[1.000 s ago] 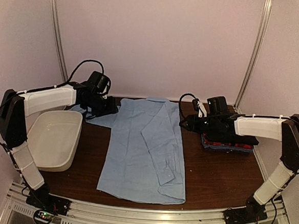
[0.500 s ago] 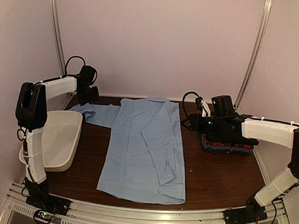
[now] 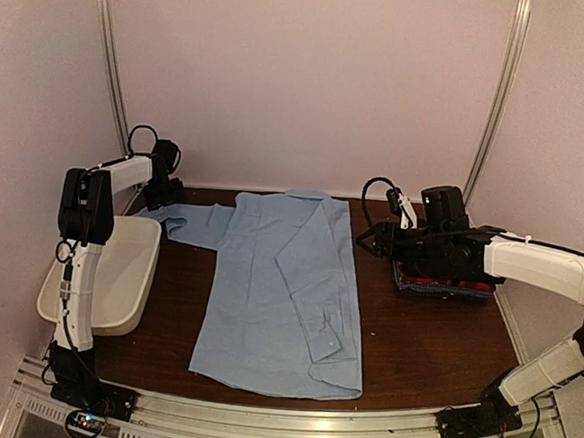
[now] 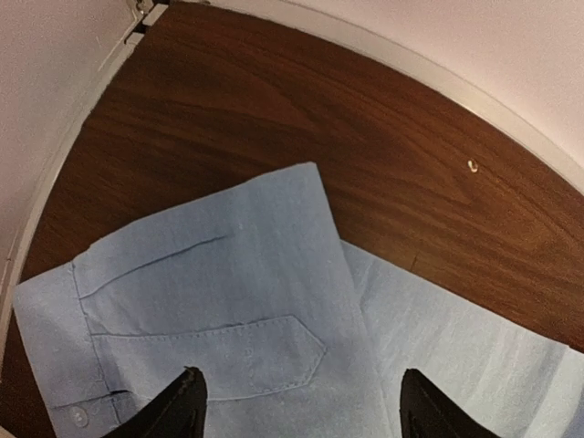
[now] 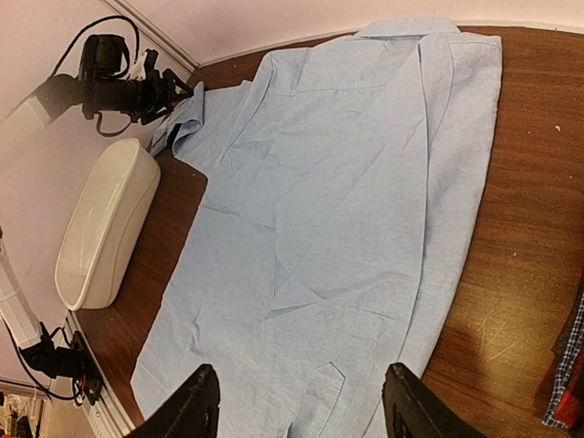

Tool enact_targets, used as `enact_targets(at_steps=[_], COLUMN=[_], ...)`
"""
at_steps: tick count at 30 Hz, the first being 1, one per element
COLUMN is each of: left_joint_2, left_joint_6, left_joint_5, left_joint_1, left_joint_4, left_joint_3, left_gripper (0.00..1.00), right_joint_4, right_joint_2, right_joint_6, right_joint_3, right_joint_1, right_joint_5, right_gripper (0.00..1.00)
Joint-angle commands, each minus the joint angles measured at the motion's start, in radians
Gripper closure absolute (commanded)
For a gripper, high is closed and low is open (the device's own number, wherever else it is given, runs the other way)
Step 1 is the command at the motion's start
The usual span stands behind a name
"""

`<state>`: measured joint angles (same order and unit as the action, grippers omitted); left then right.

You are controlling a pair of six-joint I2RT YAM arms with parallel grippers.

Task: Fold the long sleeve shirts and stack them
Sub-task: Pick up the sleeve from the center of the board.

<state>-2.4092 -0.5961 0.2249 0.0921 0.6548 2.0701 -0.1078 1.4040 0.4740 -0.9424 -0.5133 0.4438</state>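
Observation:
I will lower my left gripper onto the sleeve near its cuff next, because this sleeve still stretches out from the body of the shirt.
A light blue collared shirt [image 3: 277, 288] lies flat on the middle of the table, collar toward the back. One sleeve is folded over its body. The other sleeve [image 3: 187, 222] stretches out to the back left. My left gripper [image 3: 167, 192] hovers open above that sleeve's cuff [image 4: 210, 301], and the fingers [image 4: 187, 406] hold nothing. My right gripper [image 3: 368, 240] stands open just off the shirt's right edge and looks down on the shirt [image 5: 338, 228]. Behind it, under the right arm, sits a stack of folded shirts [image 3: 443, 286] in dark, red and blue check.
A white plastic tub [image 3: 117, 277] stands at the left of the table, beside the left arm. Bare brown tabletop [image 3: 434, 339] shows right of the shirt. The back wall and its curved rail run close behind the left gripper [image 5: 151, 91].
The left gripper has drawn back from the shirt's shoulder to the back left corner and opened wider, leaving the sleeve spread out leftward. The right gripper has pulled slightly right and opened wider.

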Motion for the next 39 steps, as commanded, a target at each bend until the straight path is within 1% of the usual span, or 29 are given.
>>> enact_targets(at_steps=[1, 4, 5, 6, 8, 11, 12, 13, 14, 18, 26, 32, 39], left_joint_2=[-0.057, -0.079, -0.086, -0.090, -0.096, -0.087, -0.081, -0.074, -0.065, -0.022, 0.107, 0.195, 0.263], left_joint_6=[0.006, 0.007, 0.007, 0.008, 0.009, 0.014, 0.019, 0.022, 0.024, 0.058, 0.105, 0.154, 0.174], left_joint_5=[-0.076, -0.083, -0.087, -0.089, -0.096, -0.105, -0.109, -0.112, -0.114, -0.132, -0.142, -0.129, -0.122], left_joint_1=[-0.019, -0.022, -0.023, -0.023, -0.022, -0.022, -0.023, -0.022, -0.023, -0.020, 0.017, 0.101, 0.239], left_joint_4=[0.021, 0.019, 0.019, 0.018, 0.016, 0.006, 0.001, -0.002, -0.007, -0.027, -0.063, -0.076, -0.076], left_joint_3=[0.043, 0.045, 0.045, 0.046, 0.045, 0.047, 0.048, 0.049, 0.050, 0.057, 0.044, 0.025, -0.042], left_gripper=[0.25, 0.25, 0.26, 0.29, 0.39, 0.61, 0.70, 0.76, 0.79, 0.88, 0.98, 0.99, 0.99], right_joint_4=[-0.013, -0.015, -0.015, -0.013, -0.013, -0.012, -0.010, -0.009, -0.010, -0.003, 0.014, 0.019, 0.036], right_joint_2=[-0.029, -0.031, -0.031, -0.032, -0.035, -0.039, -0.040, -0.042, -0.042, -0.038, -0.020, -0.010, -0.015], right_joint_6=[0.005, 0.005, 0.006, 0.007, 0.011, 0.015, 0.016, 0.017, 0.017, 0.020, 0.024, 0.023, 0.025], right_joint_3=[0.014, 0.019, 0.021, 0.023, 0.026, 0.031, 0.034, 0.036, 0.038, 0.045, 0.037, 0.040, 0.059], right_joint_1=[-0.012, -0.018, -0.020, -0.023, -0.026, -0.031, -0.032, -0.034, -0.034, -0.036, -0.049, -0.053, -0.053], right_joint_5=[-0.024, -0.024, -0.026, -0.027, -0.030, -0.036, -0.037, -0.037, -0.039, -0.039, -0.041, -0.051, -0.070], right_gripper=[0.37, 0.37, 0.37, 0.37, 0.37, 0.37, 0.37, 0.37, 0.37, 0.37, 0.38, 0.38, 0.38])
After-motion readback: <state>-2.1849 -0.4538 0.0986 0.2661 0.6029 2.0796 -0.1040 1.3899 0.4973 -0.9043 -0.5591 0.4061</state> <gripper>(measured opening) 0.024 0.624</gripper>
